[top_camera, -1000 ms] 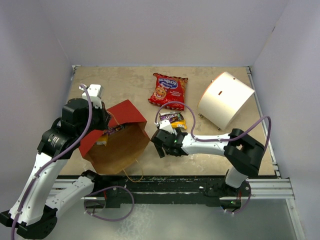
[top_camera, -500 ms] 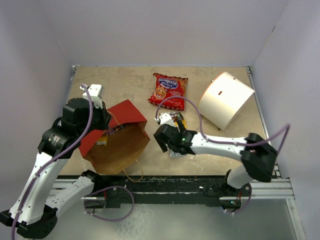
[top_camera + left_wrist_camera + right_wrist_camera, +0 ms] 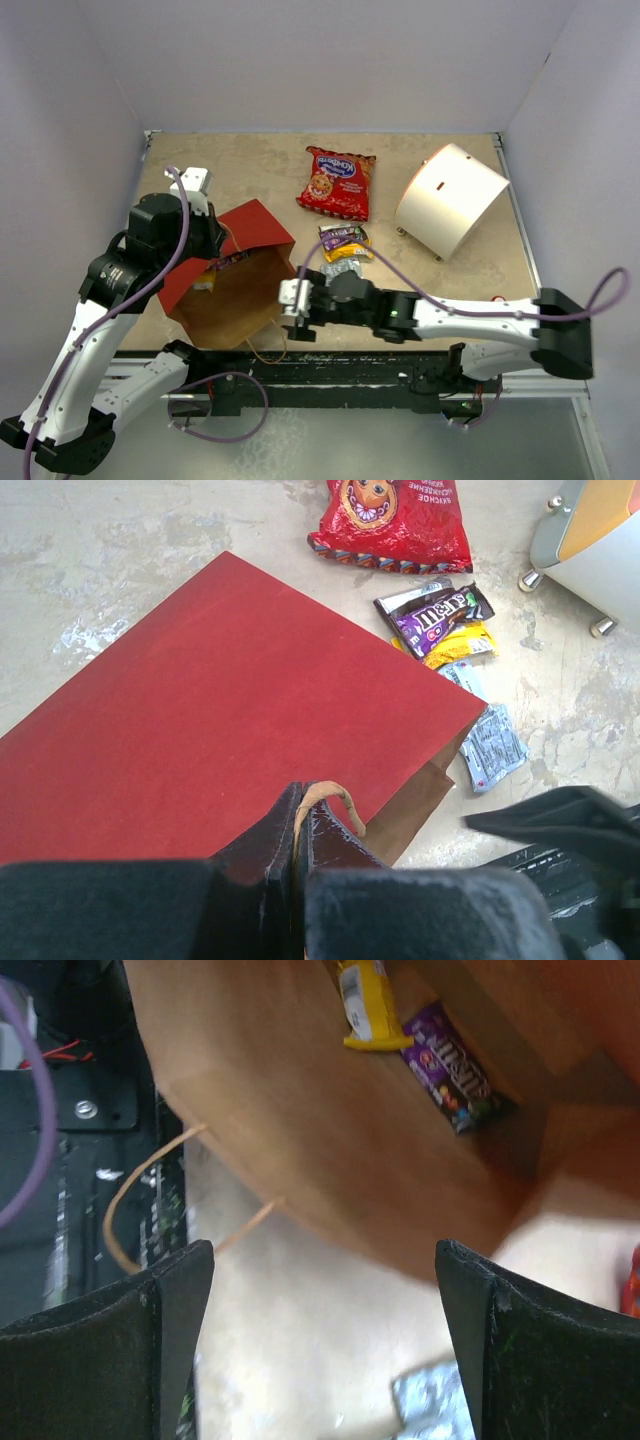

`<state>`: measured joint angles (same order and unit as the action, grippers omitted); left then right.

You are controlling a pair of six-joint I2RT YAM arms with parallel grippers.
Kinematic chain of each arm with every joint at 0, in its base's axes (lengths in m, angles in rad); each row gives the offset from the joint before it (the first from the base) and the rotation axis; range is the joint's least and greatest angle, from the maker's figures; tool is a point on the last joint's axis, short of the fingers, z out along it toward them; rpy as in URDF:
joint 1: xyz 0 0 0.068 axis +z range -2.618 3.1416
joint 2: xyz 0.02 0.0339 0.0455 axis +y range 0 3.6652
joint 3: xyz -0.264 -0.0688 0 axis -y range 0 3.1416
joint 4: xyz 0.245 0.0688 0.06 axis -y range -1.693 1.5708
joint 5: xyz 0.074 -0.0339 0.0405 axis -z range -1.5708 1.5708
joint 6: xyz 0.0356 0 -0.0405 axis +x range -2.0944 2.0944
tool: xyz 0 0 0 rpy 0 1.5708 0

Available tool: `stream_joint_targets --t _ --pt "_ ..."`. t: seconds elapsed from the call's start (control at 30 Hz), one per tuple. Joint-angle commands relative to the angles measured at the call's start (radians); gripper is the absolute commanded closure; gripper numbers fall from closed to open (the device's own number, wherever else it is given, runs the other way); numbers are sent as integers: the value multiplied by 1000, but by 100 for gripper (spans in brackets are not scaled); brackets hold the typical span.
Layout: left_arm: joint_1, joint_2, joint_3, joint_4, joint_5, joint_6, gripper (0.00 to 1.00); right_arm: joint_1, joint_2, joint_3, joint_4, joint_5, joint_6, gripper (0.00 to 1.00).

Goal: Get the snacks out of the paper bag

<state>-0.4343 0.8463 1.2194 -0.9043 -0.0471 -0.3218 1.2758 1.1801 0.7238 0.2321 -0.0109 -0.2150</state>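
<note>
My right gripper should reach to the left in the top view next, through the opening of the bag, because the yellow packet's end by the purple packet is over there.
The paper bag (image 3: 240, 290) lies on its side, mouth toward the near edge, red outside (image 3: 220, 700) and brown inside (image 3: 330, 1160). My left gripper (image 3: 213, 252) is shut on the bag's brown loop handle (image 3: 325, 795). My right gripper (image 3: 292, 310) is open and empty just outside the bag's mouth (image 3: 322, 1250). Inside the bag lie a yellow packet (image 3: 368, 1005) and a purple candy packet (image 3: 455, 1075). On the table are the red cookie bag (image 3: 337, 182), a purple candy packet (image 3: 345, 238) lying on a yellow one and silver foil packs (image 3: 340, 265).
A white cylinder (image 3: 452, 198) lies at the back right. The bag's other loop handle (image 3: 268, 350) hangs over the table's near edge by the black rail. White walls close in the table on three sides.
My right gripper has moved left and nearer, from beside the candy packet to the bag's mouth. The silver foil packs now show uncovered. My left gripper has held still.
</note>
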Motion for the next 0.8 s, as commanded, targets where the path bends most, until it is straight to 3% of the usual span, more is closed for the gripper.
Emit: stream_joint_targets --t 0.0,0.2,0.5,0.77 --pt "-1 -1 39 48 25 -2 100 23 198 148 204 -39 -231 8" --pt "-1 0 75 29 7 -7 100 31 491 362 333 -33 -292 18" --pt "-1 -1 103 6 1 -43 100 33 742 470 497 28 -333 31" --pt "-1 12 136 -52 -8 -49 100 30 894 561 497 62 -381 31"
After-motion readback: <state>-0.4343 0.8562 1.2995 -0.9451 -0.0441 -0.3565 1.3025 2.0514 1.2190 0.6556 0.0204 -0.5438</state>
